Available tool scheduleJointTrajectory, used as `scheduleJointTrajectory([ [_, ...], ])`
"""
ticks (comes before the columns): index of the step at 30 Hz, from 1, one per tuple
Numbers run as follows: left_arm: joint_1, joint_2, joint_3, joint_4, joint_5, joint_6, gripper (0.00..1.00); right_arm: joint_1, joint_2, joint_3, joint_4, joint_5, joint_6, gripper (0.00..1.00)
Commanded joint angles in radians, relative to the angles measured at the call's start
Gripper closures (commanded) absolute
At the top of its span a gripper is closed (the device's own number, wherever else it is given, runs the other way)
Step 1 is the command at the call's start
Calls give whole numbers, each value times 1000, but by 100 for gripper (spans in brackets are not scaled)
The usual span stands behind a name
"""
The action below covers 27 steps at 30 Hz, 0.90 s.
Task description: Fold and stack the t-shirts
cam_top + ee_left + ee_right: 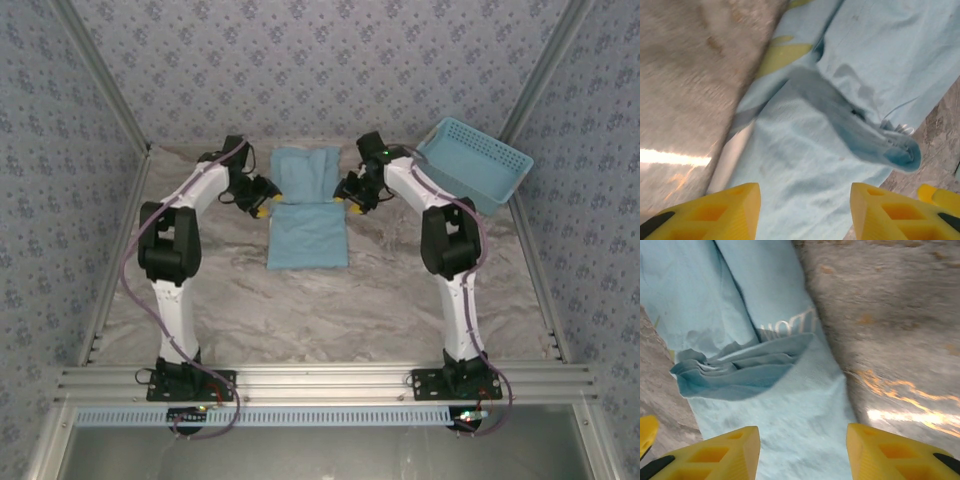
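Observation:
My left gripper pulls back from the t-shirt's crease along the t-shirt's side edge next, then lowers onto the t-shirt's near corner.
A light sky-blue t-shirt lies folded into a long strip at the middle back of the table. Its far part is narrower than the near part. My left gripper hangs at the strip's left edge and my right gripper at its right edge, both level with the crease. In the left wrist view the left gripper is open above the cloth, beside a bunched fold. The right gripper is open too, over cloth with white lettering. Nothing sits between either pair of fingers.
A light-blue plastic lattice basket rests tilted at the back right corner, close to the right arm. Bare marbled tabletop stretches from the shirt to the arm bases. Patterned walls enclose the table on three sides.

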Motion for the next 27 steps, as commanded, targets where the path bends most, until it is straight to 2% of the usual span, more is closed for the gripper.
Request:
scheduleJointTrajectory([
  [1, -21, -147, -153, 13, -2, -34, 56, 8, -153, -145, 63, 23, -22, 53],
  [5, -52, -291, -411, 100, 14, -121, 61, 40, -296, -383, 171, 8, 12, 54],
  [9, -64, -370, -608, 200, 58, -193, 54, 69, -369, -566, 228, -46, 76, 52],
  [12, -79, -361, -645, 171, 56, -185, 50, 91, -401, -655, 263, -67, 127, 49],
  [18, -91, -306, -670, 206, 48, -192, 52, 115, -375, -714, 287, -85, 160, 46],
  [21, -90, -260, -636, 241, 38, -188, 59, 116, -351, -716, 289, -88, 171, 46],
  [25, -90, -209, -574, 221, 24, -170, 82, 121, -320, -716, 336, -104, 202, 49],
  [27, -90, -203, -555, 195, 13, -161, 89, 122, -299, -714, 342, -120, 219, 53],
])
